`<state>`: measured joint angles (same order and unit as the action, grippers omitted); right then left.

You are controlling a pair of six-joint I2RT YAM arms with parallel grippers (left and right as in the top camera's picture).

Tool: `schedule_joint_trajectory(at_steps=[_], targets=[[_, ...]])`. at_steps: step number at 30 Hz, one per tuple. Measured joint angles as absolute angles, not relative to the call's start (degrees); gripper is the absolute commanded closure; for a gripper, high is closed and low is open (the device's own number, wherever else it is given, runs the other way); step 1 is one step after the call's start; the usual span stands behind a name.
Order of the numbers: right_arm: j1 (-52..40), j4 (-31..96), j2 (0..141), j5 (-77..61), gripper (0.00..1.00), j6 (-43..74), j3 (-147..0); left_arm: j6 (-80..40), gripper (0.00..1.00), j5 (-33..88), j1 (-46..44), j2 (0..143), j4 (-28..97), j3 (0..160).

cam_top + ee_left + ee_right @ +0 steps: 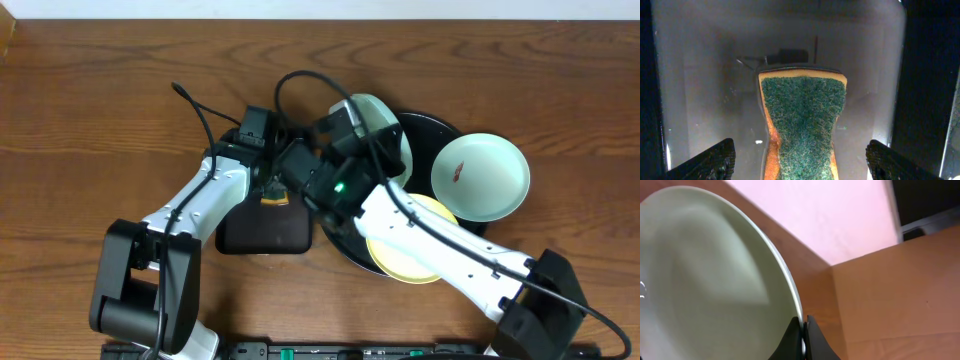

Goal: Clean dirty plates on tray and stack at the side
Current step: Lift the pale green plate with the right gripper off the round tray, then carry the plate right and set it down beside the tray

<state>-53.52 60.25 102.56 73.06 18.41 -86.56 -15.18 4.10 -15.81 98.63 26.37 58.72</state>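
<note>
The held plate goes with my right gripper to its right in the overhead view next, down on bare table beyond the smeared plate, and is released there.
My right gripper (803,332) is shut on the rim of a pale mint-green plate (705,280) and holds it tilted above the far left part of the round black tray (440,130); the plate shows in the overhead view (385,128) behind the arm. A second mint-green plate (480,176) with a red smear lies on the tray's right side. A pale yellow plate (400,258) lies at its front, partly under my right arm. My left gripper (800,162) is open, its fingers on either side of a green and orange sponge (802,122) lying in the small rectangular black tray (262,232).
The rectangular tray (705,90) sits just left of the round tray. The two arms are close together near the table's middle, cables looping above them. Brown wood table (90,110) lies to the left and far side. A cardboard surface (890,295) is in the right wrist view.
</note>
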Motion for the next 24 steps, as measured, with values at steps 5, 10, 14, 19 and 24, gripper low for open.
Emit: schedule_joint_trajectory(at_steps=[5, 10, 14, 19, 24], targets=[[-54.57, 60.25, 102.56, 75.59, 0.99, 19.77, -86.56, -15.18, 0.16, 4.1, -15.81, 98.63, 26.37, 58.72], [-54.37, 60.27, 102.56, 75.96, 0.99, 21.1, -86.56, -15.18, 0.16, 4.1, -15.81, 98.63, 26.37, 58.72], [-53.67, 60.25, 102.56, 72.77, 0.99, 22.5, -86.56, -15.18, 0.16, 4.1, -15.81, 98.63, 26.37, 58.72], [-49.63, 60.23, 102.56, 62.3, 0.99, 24.12, -86.56, -15.18, 0.16, 4.1, -15.81, 98.63, 26.37, 58.72], [-41.52, 60.14, 102.56, 46.65, 0.99, 24.47, -86.56, -15.18, 0.16, 4.1, -15.81, 98.63, 26.37, 58.72]])
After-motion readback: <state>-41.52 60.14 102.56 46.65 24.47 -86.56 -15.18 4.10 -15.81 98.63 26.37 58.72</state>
